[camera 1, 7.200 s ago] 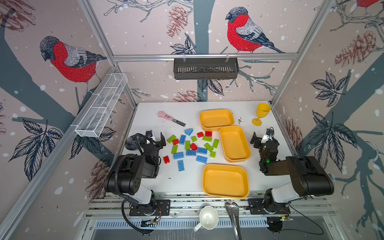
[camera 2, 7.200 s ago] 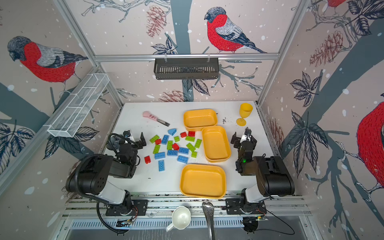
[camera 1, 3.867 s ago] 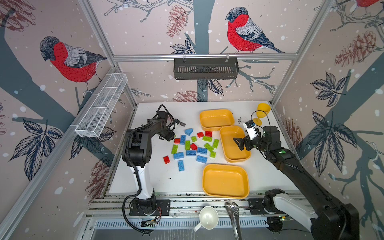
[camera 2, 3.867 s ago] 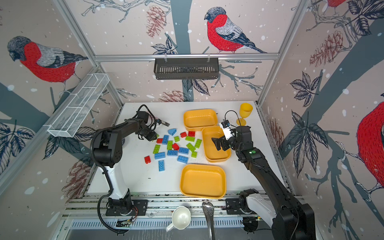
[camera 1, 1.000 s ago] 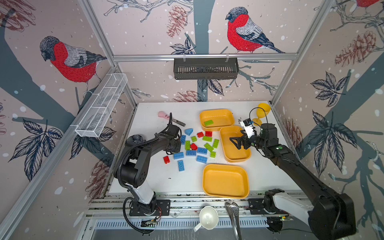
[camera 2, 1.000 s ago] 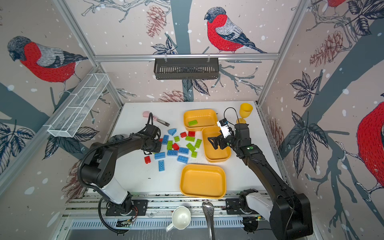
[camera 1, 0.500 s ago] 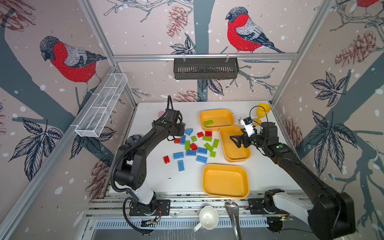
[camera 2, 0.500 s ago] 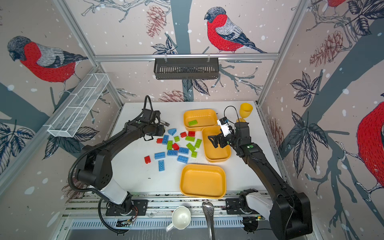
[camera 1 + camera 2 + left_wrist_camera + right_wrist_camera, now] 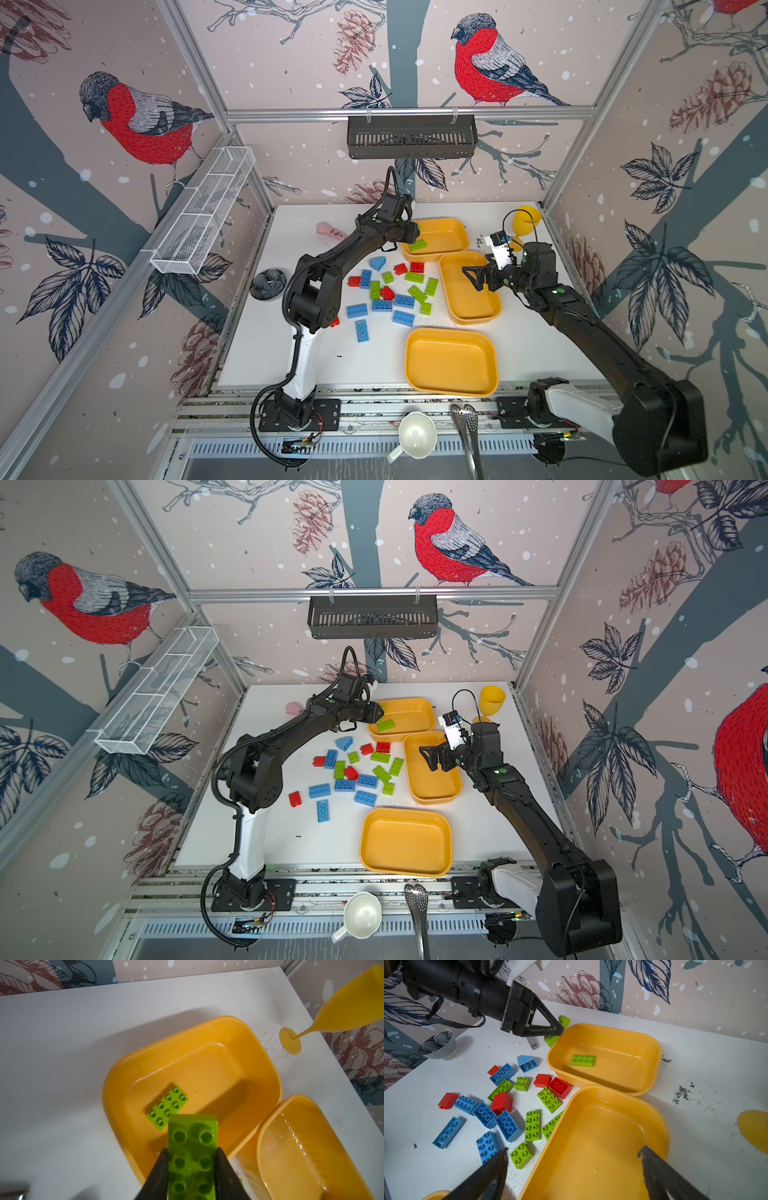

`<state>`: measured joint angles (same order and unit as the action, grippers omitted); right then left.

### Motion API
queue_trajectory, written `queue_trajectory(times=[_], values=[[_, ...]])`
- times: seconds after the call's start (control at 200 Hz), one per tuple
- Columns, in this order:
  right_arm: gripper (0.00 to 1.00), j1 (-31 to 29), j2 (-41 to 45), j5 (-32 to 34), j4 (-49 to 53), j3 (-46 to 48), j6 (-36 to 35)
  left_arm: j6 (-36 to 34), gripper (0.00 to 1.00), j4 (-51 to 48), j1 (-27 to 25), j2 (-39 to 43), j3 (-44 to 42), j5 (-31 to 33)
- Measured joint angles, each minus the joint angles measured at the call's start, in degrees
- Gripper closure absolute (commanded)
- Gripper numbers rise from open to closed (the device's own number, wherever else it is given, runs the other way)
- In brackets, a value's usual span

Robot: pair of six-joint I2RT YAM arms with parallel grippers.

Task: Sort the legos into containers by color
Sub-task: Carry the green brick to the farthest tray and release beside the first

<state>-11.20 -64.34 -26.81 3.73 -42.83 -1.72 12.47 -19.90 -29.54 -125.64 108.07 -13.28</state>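
A green lego lies at the far container's bottom, so the left gripper will next move past the far container's rim and over the far container's bottom to let go of the lime green lego.
My left gripper (image 9: 411,235) (image 9: 192,1150) is shut on a lime green lego (image 9: 193,1140) and holds it in the air over the left rim of the far container (image 9: 446,235) (image 9: 259,1076). One green lego (image 9: 417,245) (image 9: 582,1060) lies flat in that container. Red, green and blue legos (image 9: 386,291) (image 9: 508,1105) are scattered on the white table left of the middle container (image 9: 469,301) (image 9: 602,1136), which holds nothing. My right gripper (image 9: 478,278) (image 9: 573,1150) hovers open over it. The near container (image 9: 451,361) is bare too.
A yellow goblet (image 9: 525,218) stands at the back right corner. A pink item (image 9: 326,229) lies at the back left and a patterned bowl (image 9: 268,284) sits at the left edge. A white cup (image 9: 415,434) and a slotted spoon (image 9: 465,419) lie off the table's front.
My left gripper has risen from the left end of the pile with the green lego and swung right to the far container's rim. The right arm has risen too.
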Motion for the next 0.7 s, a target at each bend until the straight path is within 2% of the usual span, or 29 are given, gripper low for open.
queue_trajectory(times=[0.155,0.305,0.355,0.4,0.43,0.64,0.7], values=[[0.01,0.5,0.0,0.5,-0.7,0.1,0.0,-3.8,0.76,-0.4,-1.2,-7.8,10.3,3.0],[0.01,0.8,0.0,0.9,-0.7,0.3,-0.2,-8.0,0.7,-1.9,-1.6,-11.5,14.4,7.6],[0.01,1.0,0.1,1.0,-0.7,0.5,-0.3,-9.4,0.64,-2.4,-1.6,-11.8,14.6,8.9],[0.01,1.1,0.1,1.0,-0.6,0.5,-0.4,-10.5,0.52,-3.0,-1.6,-11.9,14.8,9.6],[0.0,1.2,0.2,1.0,-0.6,0.6,-0.5,-11.5,0.47,-3.3,-1.6,-11.9,14.8,10.5],[0.01,1.6,-0.2,1.1,-0.6,0.6,-1.2,-14.0,0.27,-7.6,-1.8,-8.6,14.7,13.8],[0.0,1.6,-0.4,0.9,-0.6,0.6,-1.2,-14.4,0.26,-9.0,-1.8,-6.1,13.7,15.2]])
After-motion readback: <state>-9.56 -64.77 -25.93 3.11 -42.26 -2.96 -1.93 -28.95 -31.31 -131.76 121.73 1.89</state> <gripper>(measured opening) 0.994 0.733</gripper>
